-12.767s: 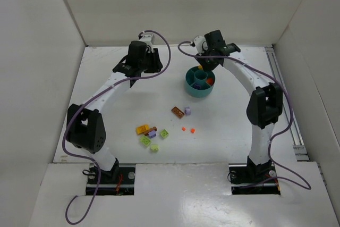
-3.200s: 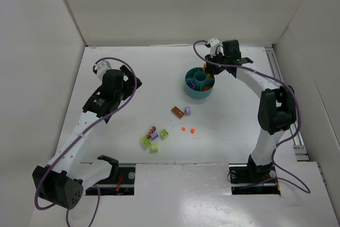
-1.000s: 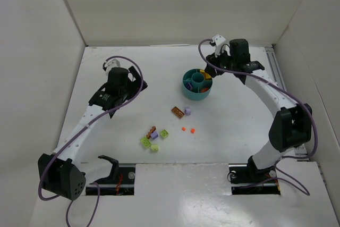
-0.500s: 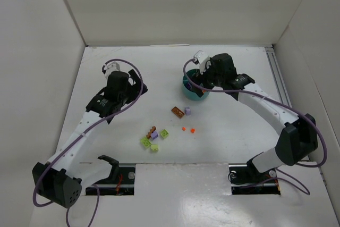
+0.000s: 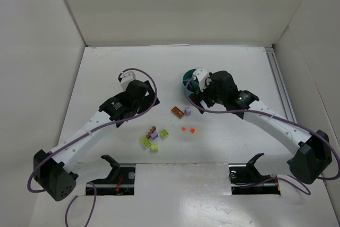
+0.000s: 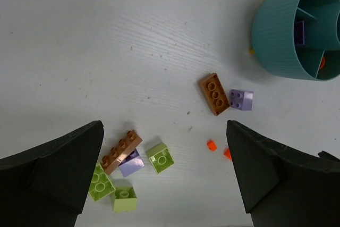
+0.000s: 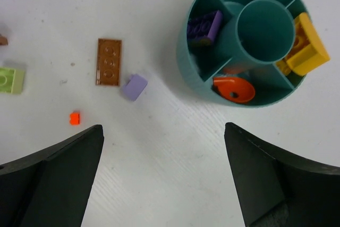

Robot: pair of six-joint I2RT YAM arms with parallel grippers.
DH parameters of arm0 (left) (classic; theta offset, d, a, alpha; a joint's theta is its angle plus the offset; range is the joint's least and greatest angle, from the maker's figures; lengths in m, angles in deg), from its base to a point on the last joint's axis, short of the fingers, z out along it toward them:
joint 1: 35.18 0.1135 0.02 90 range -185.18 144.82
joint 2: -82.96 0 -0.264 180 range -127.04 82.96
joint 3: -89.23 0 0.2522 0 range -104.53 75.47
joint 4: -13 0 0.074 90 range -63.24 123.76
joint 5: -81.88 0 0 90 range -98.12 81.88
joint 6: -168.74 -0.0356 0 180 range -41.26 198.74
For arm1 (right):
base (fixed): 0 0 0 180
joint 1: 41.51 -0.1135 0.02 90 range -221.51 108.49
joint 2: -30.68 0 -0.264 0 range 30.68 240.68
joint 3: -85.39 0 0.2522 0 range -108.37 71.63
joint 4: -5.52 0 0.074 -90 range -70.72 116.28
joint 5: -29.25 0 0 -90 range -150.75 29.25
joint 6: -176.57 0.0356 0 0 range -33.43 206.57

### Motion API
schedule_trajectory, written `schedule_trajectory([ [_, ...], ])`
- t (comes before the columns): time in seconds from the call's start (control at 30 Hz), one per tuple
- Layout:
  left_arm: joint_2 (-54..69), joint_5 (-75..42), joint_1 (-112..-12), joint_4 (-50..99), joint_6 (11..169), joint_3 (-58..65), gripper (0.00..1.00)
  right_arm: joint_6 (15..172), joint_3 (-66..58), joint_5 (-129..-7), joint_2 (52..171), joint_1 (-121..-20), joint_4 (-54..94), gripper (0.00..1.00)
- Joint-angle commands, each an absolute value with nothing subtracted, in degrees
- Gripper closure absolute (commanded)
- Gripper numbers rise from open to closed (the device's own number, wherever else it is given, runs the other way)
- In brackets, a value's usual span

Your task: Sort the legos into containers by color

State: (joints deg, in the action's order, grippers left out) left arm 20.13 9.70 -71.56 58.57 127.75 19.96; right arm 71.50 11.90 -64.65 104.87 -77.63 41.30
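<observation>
My left gripper should next move down and back around the lilac's free near end (image 5: 155, 136) (image 6: 132, 167), because the lilac brick tucked against the long brown brick is below and back of my gripper.
The teal dish (image 7: 187, 73) has a central cup (image 7: 264, 30) and containers around it. These hold a purple brick (image 7: 206, 26), a yellow brick (image 7: 304, 46) and a round orange-red piece (image 7: 234, 89). My right gripper (image 7: 163, 128) hangs open and empty above the table, just on the near side of the dish. Loose legos lie on the table: a brown plate (image 6: 214, 93), a lilac brick (image 6: 241, 99), two tiny orange-red bits (image 6: 211, 144), a long brown brick (image 6: 121, 151) and lime bricks (image 6: 160, 158). Above that cluster my left gripper (image 6: 163, 131) is open and empty.
White walls enclose the table on three sides. A metal rail (image 5: 279, 83) runs along the right edge. In the top view the right arm (image 5: 223, 91) covers most of the dish (image 5: 187, 78), and the left arm (image 5: 130, 102) reaches in from the left.
The right arm has swung back from the far side of the dish to its near side, and its jaws have opened. The left arm has moved back from the far side, toward the loose legos.
</observation>
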Motion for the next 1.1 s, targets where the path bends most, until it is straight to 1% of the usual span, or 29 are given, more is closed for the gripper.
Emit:
schedule_trajectory([
  [0.0,19.94,13.15,-73.67,61.21,131.38,20.89,0.00,71.37,15.46,-63.30,101.61,-79.12,40.81,0.00],
  [0.13,19.94,15.42,-76.93,62.70,134.80,21.58,0.00,71.37,19.41,-61.72,97.57,-79.12,42.05,0.00],
  [0.27,20.46,15.43,-78.95,62.70,138.05,24.22,0.00,71.37,23.28,-62.24,92.39,-79.65,41.52,0.00],
  [0.43,22.83,15.43,-81.41,65.33,142.45,27.47,0.00,72.60,25.57,-61.63,88.96,-79.65,40.47,0.00],
  [0.7,28.72,14.90,-81.94,65.87,146.24,33.01,0.00,73.21,26.63,-61.63,88.42,-80.18,39.94,0.00],
  [1.07,30.57,15.43,-82.47,65.87,146.24,33.55,0.00,72.51,25.49,-60.93,88.42,-80.18,38.27,0.00],
])
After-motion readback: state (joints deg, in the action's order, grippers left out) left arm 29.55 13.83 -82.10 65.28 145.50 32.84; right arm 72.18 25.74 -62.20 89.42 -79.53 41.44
